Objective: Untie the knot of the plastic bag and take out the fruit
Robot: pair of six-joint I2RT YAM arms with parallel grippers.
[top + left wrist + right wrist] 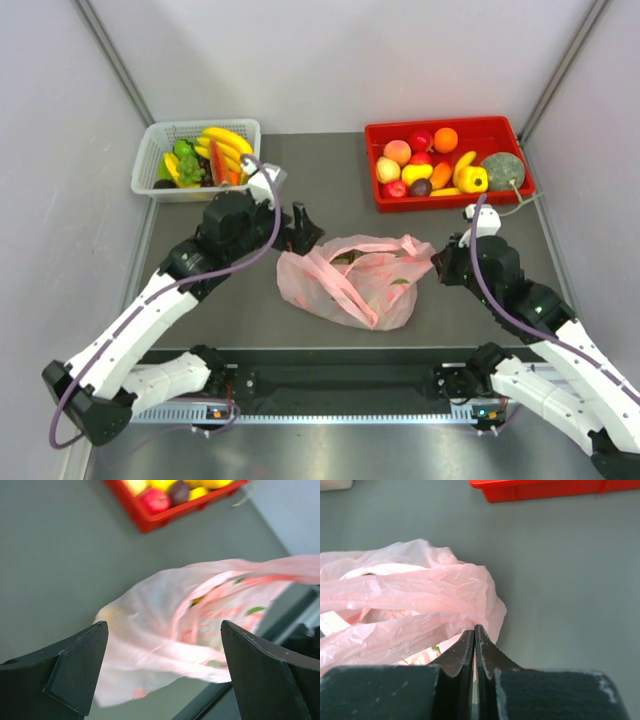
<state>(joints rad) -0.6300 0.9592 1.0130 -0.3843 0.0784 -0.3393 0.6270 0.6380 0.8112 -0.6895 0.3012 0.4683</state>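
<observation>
The bag's far rim point(348, 246) point(187, 598) stands loose beside the bag's wide opening, so I should move my left gripper down and to the right in the top view onto that rim.
The pale-pink plastic bag point(350, 285) lies crumpled in the middle of the table, its mouth gaping upward. My left gripper point(303, 230) stands open at the bag's upper left end; in the left wrist view its jaws point(164, 625) spread wide, with the bag point(170, 630) beyond them and nothing gripped. My right gripper point(437, 262) is shut on the bag's right end, and the pink film point(410, 600) bunches at its tips point(475, 628). The fruit is mostly hidden: only dim dark and green shapes point(345, 258) show through the film. I cannot make out a knot.
A white mesh basket point(150, 150) with bananas and green pieces stands at the back left. A red tray point(375, 135) of assorted fruit sits at the back right. Grey walls close in both sides. A black rail point(340, 380) runs along the near edge.
</observation>
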